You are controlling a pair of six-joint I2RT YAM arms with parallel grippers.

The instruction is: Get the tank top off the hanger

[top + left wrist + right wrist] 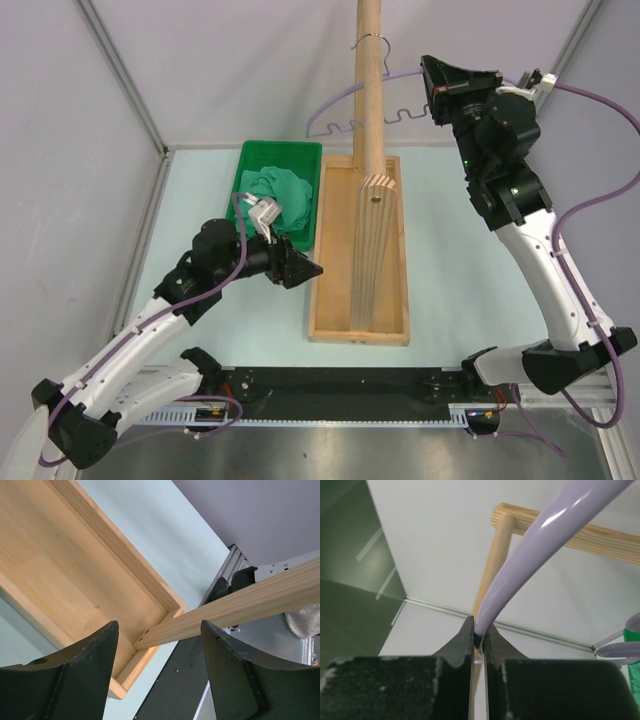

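Observation:
The hanger's arm point(424, 74) point(480, 630) in my right gripper comes down slightly next, to beneath its hook on the pole, and then my right gripper opens.
The teal-green tank top point(281, 192) lies crumpled in the bright green plastic tray point(251, 155) at the back left. The pale lavender hanger point(335, 103) hangs bare by its metal hook on the tall wooden pole point(370, 90). My right gripper point(432, 92) is shut on the hanger's right arm; the right wrist view shows the lavender bar point(530, 560) pinched between the fingertips point(468, 630). My left gripper point(305, 269) is open and empty, low beside the wooden base tray point(332, 250); the left wrist view shows it point(159, 645) over the tray's corner.
The pole stand rises from a long wooden base tray in the middle of the table; a wooden slat point(240, 602) crosses the left wrist view. Grey walls enclose the table. A black rail point(330, 385) runs along the near edge.

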